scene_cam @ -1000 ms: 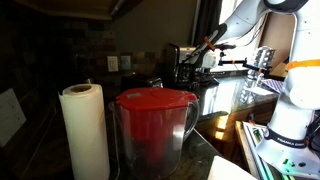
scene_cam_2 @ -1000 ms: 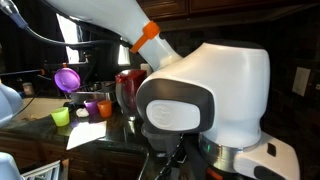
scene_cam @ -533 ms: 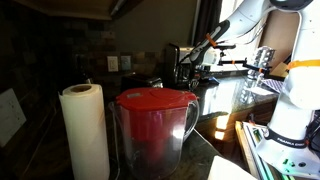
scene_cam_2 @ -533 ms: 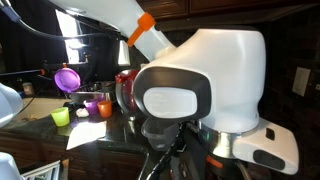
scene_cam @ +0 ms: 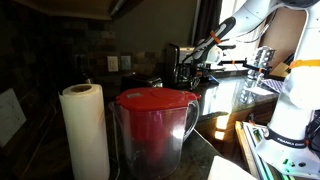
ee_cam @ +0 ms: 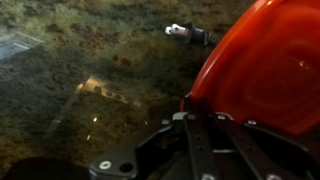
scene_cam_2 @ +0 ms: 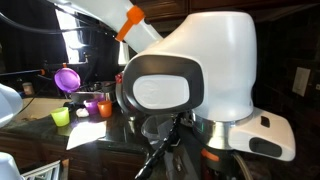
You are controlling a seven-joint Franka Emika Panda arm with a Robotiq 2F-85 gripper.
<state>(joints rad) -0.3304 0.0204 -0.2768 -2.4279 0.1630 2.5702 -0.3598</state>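
Note:
My gripper should next carry the red lid (ee_cam: 265,60) to the robot's left and release it over the clear container, because that container is on that side of my gripper.
In the wrist view my gripper (ee_cam: 185,106) comes in from the bottom, its two dark fingers drawn together. Their tips meet on the lower left edge of a large red lid (ee_cam: 265,60) that fills the right side, above a speckled stone counter (ee_cam: 90,60). In an exterior view the gripper (scene_cam: 203,52) is small and far back, at the end of the white arm with its orange band. The other exterior view hides the gripper behind the arm's big white joint (scene_cam_2: 190,80).
A red-lidded pitcher (scene_cam: 155,120) and a paper towel roll (scene_cam: 85,130) stand close to the camera. A purple cup (scene_cam_2: 67,78), a green cup (scene_cam_2: 61,116) and an orange cup (scene_cam_2: 104,106) sit on the counter. A power plug on a cord (ee_cam: 185,32) lies beyond the red lid in my gripper.
The arm's big white joint has turned and shifted in the near exterior view, and the far forearm has moved slightly. The gripper has stayed shut.

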